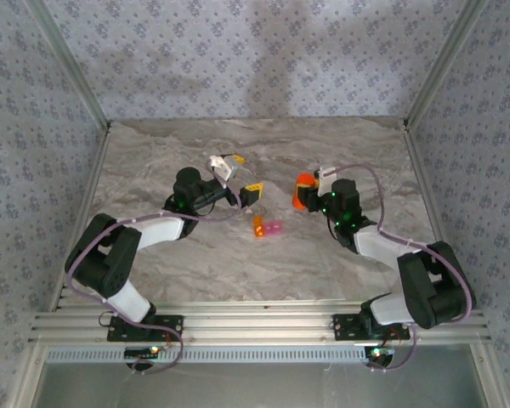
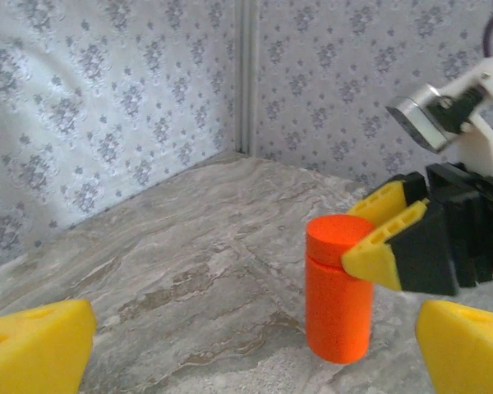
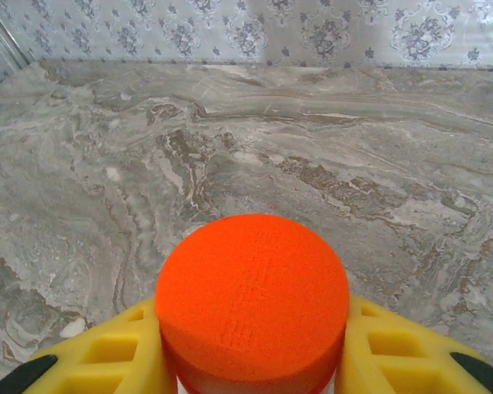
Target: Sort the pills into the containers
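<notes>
My right gripper moves down next until the orange bottle's base meets the tabletop and spreads its fingers to release it, since clear marble lies below the gripper.
The containers (image 1: 268, 228) are two tiny joined boxes, one orange and one pink, on the marble table between the arms. My right gripper (image 3: 253, 365) is shut on an upright opaque orange bottle (image 3: 253, 291), one yellow finger on each side just under its cap. From above, that gripper (image 1: 309, 197) and the bottle (image 1: 303, 181) sit right of centre. My left gripper (image 1: 255, 194) is open, above and left of the containers. In its wrist view its fingers (image 2: 33, 345) are spread wide, with the bottle (image 2: 338, 295) ahead to the right. The pills are hidden.
Patterned walls and metal frame posts (image 1: 72, 72) enclose the marble table (image 1: 195, 263) on three sides. A metal rail (image 1: 255, 327) runs along the near edge, where both arm bases are bolted. Open marble lies behind and in front of the grippers.
</notes>
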Available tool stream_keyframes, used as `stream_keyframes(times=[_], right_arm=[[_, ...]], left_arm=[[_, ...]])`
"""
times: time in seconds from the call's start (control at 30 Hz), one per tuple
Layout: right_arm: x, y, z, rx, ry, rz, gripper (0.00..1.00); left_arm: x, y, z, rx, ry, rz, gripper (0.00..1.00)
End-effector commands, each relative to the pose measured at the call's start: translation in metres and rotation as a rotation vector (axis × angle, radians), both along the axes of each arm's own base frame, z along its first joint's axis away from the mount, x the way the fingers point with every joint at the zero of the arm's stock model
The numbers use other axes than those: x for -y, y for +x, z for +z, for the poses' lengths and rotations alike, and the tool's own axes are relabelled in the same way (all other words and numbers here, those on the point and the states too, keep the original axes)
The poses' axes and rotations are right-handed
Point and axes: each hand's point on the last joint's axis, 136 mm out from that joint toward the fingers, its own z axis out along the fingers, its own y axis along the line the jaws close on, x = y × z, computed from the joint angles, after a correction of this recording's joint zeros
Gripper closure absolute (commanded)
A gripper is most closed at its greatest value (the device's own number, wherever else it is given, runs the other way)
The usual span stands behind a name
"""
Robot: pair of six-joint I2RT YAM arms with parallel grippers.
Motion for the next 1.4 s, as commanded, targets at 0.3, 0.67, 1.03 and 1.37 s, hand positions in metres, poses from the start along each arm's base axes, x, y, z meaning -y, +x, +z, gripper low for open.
stream_keyframes(times=[0.3, 0.67, 1.03, 1.37], right_arm=[[-0.004, -0.009, -0.025, 0.033, -0.087, -0.041, 0.83], [-0.009, -0.019, -0.031, 0.013, -0.078, -0.027, 0.56], [-0.007, -0.013, -0.002, 0.014, 0.001, -0.019, 0.38], [-0.014, -0.018, 0.068, 0.033, 0.12, 0.072, 0.29]], left_arm=[[-0.022, 0.016, 0.027, -0.016, -0.047, 0.166, 0.01], [-0.028, 0.021, 0.025, -0.077, -0.033, 0.215, 0.01], [-0.034, 0.028, 0.025, -0.112, -0.031, 0.263, 0.01], [-0.044, 0.032, 0.029, -0.129, -0.068, 0.307, 0.01]])
